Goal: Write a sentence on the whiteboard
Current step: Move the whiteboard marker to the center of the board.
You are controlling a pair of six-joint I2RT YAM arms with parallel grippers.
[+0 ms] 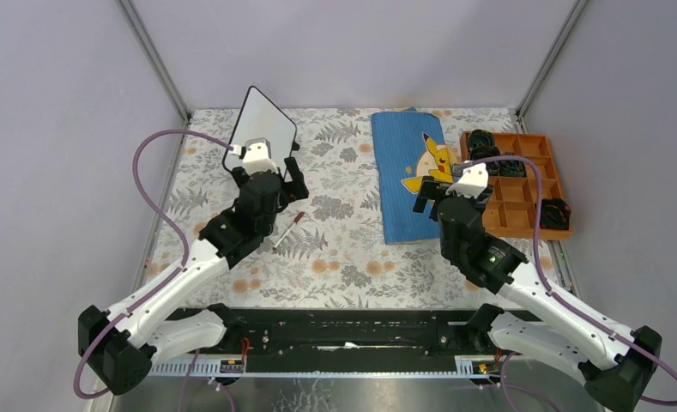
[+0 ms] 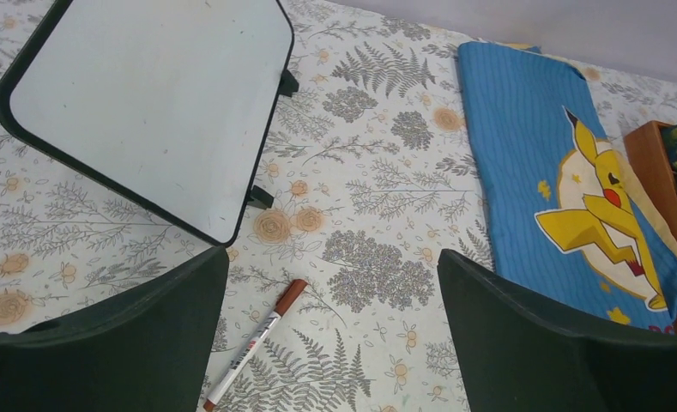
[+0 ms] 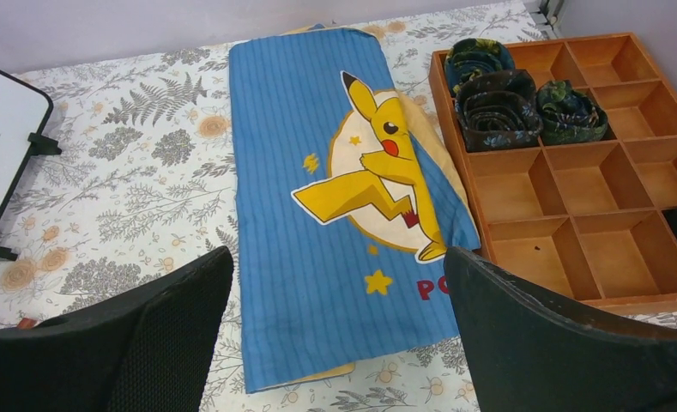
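The whiteboard's side is still blank, so next the left gripper needs to lower its open fingers astride the marker's white body (image 1: 287,232) (image 2: 258,340) below it and close.
The whiteboard (image 1: 262,120) stands tilted at the back left, white with a thin black rim and small black feet. In the left wrist view the whiteboard (image 2: 146,103) has a blank face; the sentence is not in view. A white marker (image 1: 288,230) with a red-brown cap lies on the floral table cover just right of the left arm. My left gripper (image 2: 335,300) hangs open above the marker (image 2: 253,343), which lies near its left finger, untouched. My right gripper (image 3: 339,300) is open over the near end of the blue cloth, holding nothing.
A blue cloth (image 1: 403,172) with a yellow cartoon figure lies in the middle. A wooden compartment tray (image 1: 523,184) stands at the right, with dark rolled items (image 3: 498,99) in its far cells. Enclosure walls and corner posts bound the table.
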